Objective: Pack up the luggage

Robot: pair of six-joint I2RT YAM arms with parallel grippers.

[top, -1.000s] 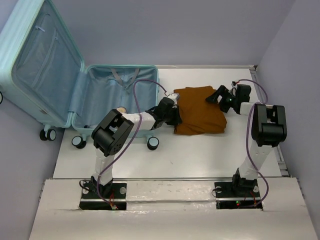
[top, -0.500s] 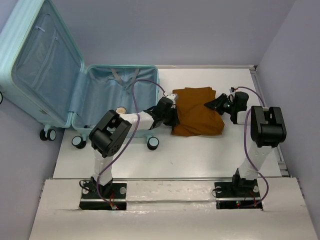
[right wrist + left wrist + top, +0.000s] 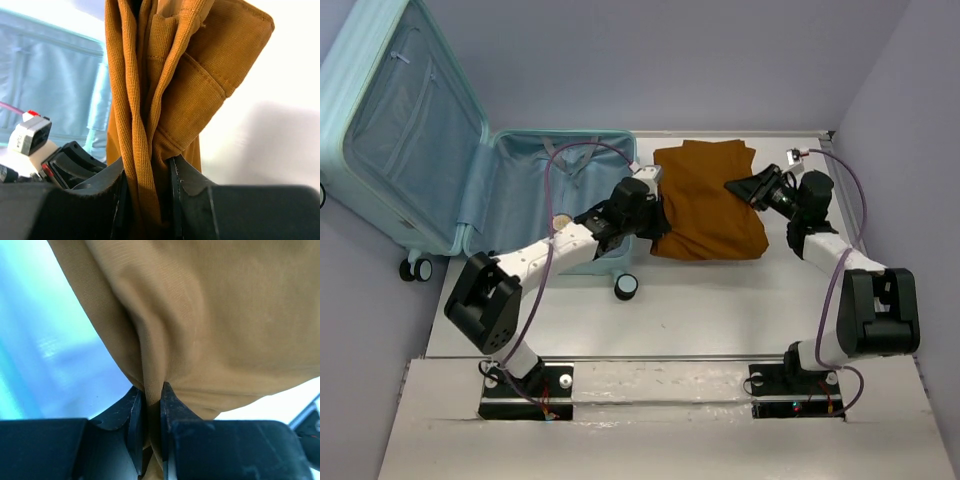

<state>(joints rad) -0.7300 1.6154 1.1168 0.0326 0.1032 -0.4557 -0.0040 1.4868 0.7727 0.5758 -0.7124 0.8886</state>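
The garment's edge goes over the luggage's nearly empty base next, and my right gripper carries and releases it there. The base lies left of my right gripper in the top view.
The luggage lies open at the left of the table, its pale aqua lid leaning up at the far left and the blue lining showing. An ochre-brown folded garment hangs between both grippers, just right of the luggage. My left gripper is shut on the garment's left edge, and a fold of cloth is pinched in my left gripper. My right gripper is shut on the right edge, and bunched cloth fills my right gripper.
A small tan round object lies in the luggage's base. Caster wheels stick out at its near side over the white table. A purple wall stands close on the right. The left arm's wrist shows just left of the garment.
The right gripper, open a second ago, has shut on the garment's right edge. Both arms have raised the garment and carried it farther from their bases; both arms reach farther out.
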